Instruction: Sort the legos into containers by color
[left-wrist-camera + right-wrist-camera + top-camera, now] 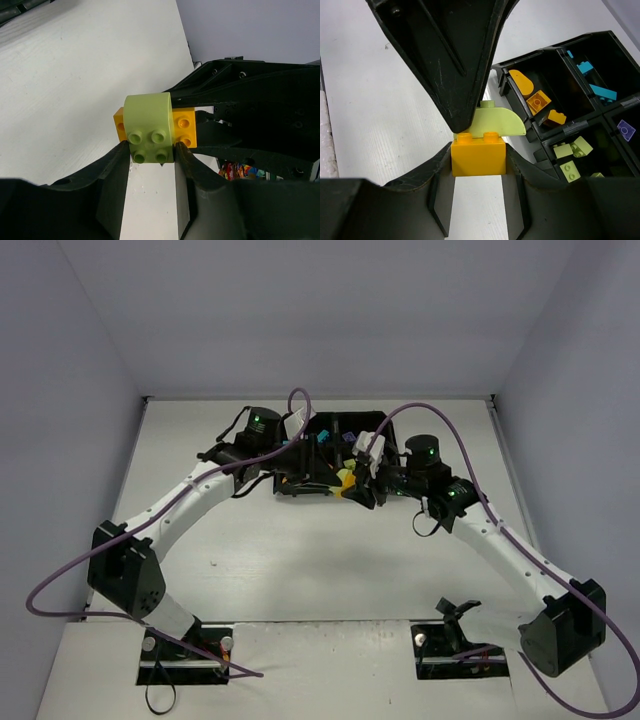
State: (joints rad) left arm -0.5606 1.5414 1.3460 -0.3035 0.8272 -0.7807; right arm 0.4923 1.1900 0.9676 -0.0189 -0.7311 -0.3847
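Note:
My right gripper holds an orange lego and will next move off the green lego, then to the left in the top view over the orange legos' container [293, 479] [551, 90] to let go of the matching orange lego.
A lime green curved lego [149, 127] is stuck onto an orange lego [478, 156], and the pair hangs above the white table just in front of the black tray [502, 85]. My left gripper [151, 150] is shut on the green lego, with a jaw pressed against each side. The right gripper [478, 159] is shut on the orange lego from the opposite direction. In the top view both grippers meet at the joined pair [345, 480] by the tray's near edge [300, 490].
The tray's containers hold sorted legos: orange pieces [538, 101], cyan pieces [592, 80], lime green pieces [572, 150] and a purple piece [626, 130]. The left arm's black finger [450, 60] fills the upper middle of the right wrist view.

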